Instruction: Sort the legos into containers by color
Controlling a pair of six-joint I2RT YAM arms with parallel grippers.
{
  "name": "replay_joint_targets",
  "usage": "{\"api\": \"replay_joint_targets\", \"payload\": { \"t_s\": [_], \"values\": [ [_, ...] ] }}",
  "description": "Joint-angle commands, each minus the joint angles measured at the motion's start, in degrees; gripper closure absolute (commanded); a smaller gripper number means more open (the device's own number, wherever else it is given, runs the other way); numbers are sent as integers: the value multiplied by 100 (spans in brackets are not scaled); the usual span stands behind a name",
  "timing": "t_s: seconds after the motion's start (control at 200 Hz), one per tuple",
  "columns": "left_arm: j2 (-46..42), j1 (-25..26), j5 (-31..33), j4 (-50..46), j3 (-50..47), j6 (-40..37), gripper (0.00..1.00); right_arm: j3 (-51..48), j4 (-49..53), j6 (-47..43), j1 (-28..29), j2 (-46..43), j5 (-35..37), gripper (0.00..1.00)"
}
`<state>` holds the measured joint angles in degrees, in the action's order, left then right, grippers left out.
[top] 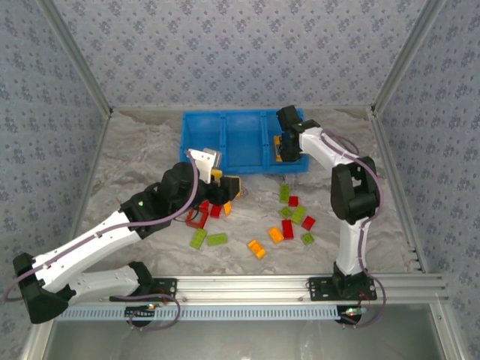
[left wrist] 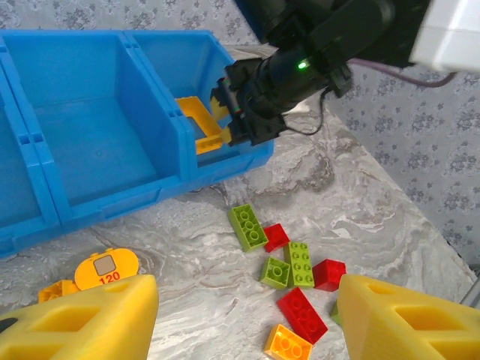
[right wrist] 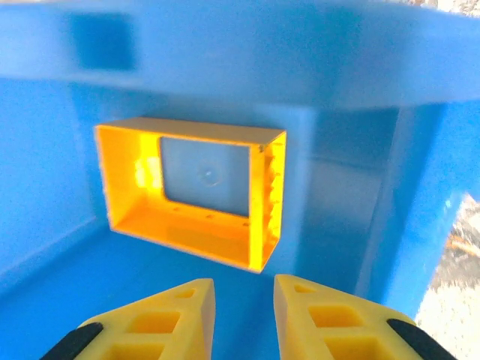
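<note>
The lime green lego beside the red frame lies nearer my base, so I should pull my left gripper back, tilt it down and lower it astride that lego.
The long blue bin [top: 225, 161] stands at the back of the table with three containers side by side. My right gripper [right wrist: 244, 289] is inside the right container [right wrist: 60, 247], jaws parted and holding nothing. An orange hollow frame lego [right wrist: 191, 191] rests just beyond its fingertips. The left wrist view has that gripper [left wrist: 247, 112] next to the same frame [left wrist: 196, 120]. My left gripper [left wrist: 246, 292] hovers open over the table in front of the bin, with nothing between its fingers. Loose green [left wrist: 247, 225], red [left wrist: 302, 313] and orange [left wrist: 287, 345] legos lie below it.
More legos are scattered across the table: a red frame [top: 197, 218], green bricks [top: 216, 239] and orange bricks [top: 257, 248]. An orange rounded piece marked 120 [left wrist: 105, 268] lies near my left finger. The middle container [left wrist: 97, 135] is bare inside. A metal rail [top: 247, 285] borders the front.
</note>
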<state>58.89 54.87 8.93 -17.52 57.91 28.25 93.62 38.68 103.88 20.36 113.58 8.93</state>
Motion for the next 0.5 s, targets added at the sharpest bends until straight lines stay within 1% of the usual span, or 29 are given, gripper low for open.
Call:
{"api": "replay_joint_targets", "payload": {
  "t_s": [0.0,0.115,0.125,0.13,0.135,0.21,0.23,0.265,0.285,0.31,0.38,0.4,0.455,0.48,0.495],
  "values": [
    [-140,50,157,-183,-93,146,35,15,225,-253,91,-767,675,70],
    [-150,50,311,-624,-111,417,36,-34,212,-895,180,-1367,1056,69],
    [-150,52,311,-668,-113,431,36,-43,198,-1003,186,-1425,1100,66],
    [-150,51,311,-689,-122,438,36,-43,198,-1003,186,-1425,1100,66],
    [-150,55,316,-712,-122,450,37,-54,190,-1098,203,-1485,1137,63],
    [-197,50,398,-1104,-190,642,37,-109,135,-1915,324,-1929,1422,49],
    [-215,51,439,-1237,-206,726,37,-149,72,-2318,378,-2094,1501,44],
    [-260,50,528,-1480,-246,898,37,-233,-82,-2844,433,-2318,1545,40],
    [-289,50,581,-1626,-280,1011,37,-316,-295,-3348,513,-2499,1535,36],
    [-329,50,634,-1810,-326,1171,37,-426,-540,-3785,568,-2668,1511,35],
    [-395,56,618,-2336,-485,1440,37,-881,-1228,-5308,886,-3232,1164,28],
    [-412,54,603,-2463,-542,1514,37,-990,-1346,-5573,950,-3344,1062,27],
    [-414,56,569,-2884,-709,1736,37,-1403,-1666,-6567,1197,-3719,341,27],
    [-414,59,545,-3059,-792,1825,37,-1521,-1704,-6723,1281,-3833,93,27],
    [-413,59,534,-3139,-856,1879,37,-1643,-1746,-7022,1342,-3918,-102,27]
  ]
}}
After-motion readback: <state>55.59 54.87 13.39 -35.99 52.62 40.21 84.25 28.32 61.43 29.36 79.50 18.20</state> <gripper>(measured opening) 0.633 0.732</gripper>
